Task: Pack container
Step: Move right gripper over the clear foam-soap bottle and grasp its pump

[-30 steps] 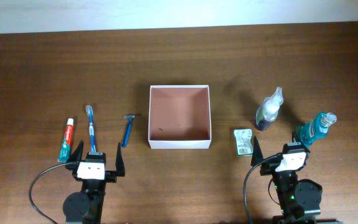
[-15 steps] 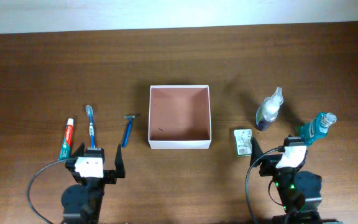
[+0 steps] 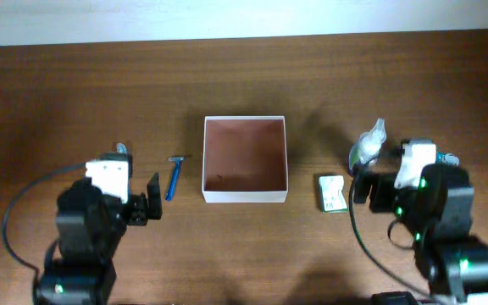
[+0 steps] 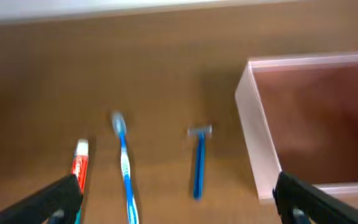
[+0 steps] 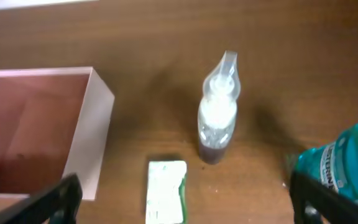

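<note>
The right gripper moves outward and down over the narrow top of the clear spray bottle next. The bottle stands upright and uncovered, farther outward and lower.
The container [image 3: 244, 196], a square shallow box with white walls and a reddish-brown inside, sits mid-table and looks empty. It also shows in the left wrist view [image 4: 257, 144] and the right wrist view [image 5: 97, 126]. My left gripper [image 3: 124, 203] is open and empty, raised above a toothbrush [image 4: 125, 169], a toothpaste tube [image 4: 79, 167] and a blue razor [image 4: 197, 163]. My right gripper [image 3: 396, 183] is open and empty, above a green-and-white packet [image 5: 165, 190], near a clear spray bottle [image 5: 217, 116] and a teal bottle [image 5: 345, 165].
From overhead the razor [image 3: 174, 176] lies left of the container, and the toothbrush head [image 3: 123, 148] peeks out beyond the left arm. The packet [image 3: 333, 193] and spray bottle [image 3: 368, 144] are to the container's right. The right arm mostly hides the teal bottle.
Both arms have risen and moved forward from the table's front edge, now hanging over the toiletries on each side. Both grippers stay open. No object has moved.
</note>
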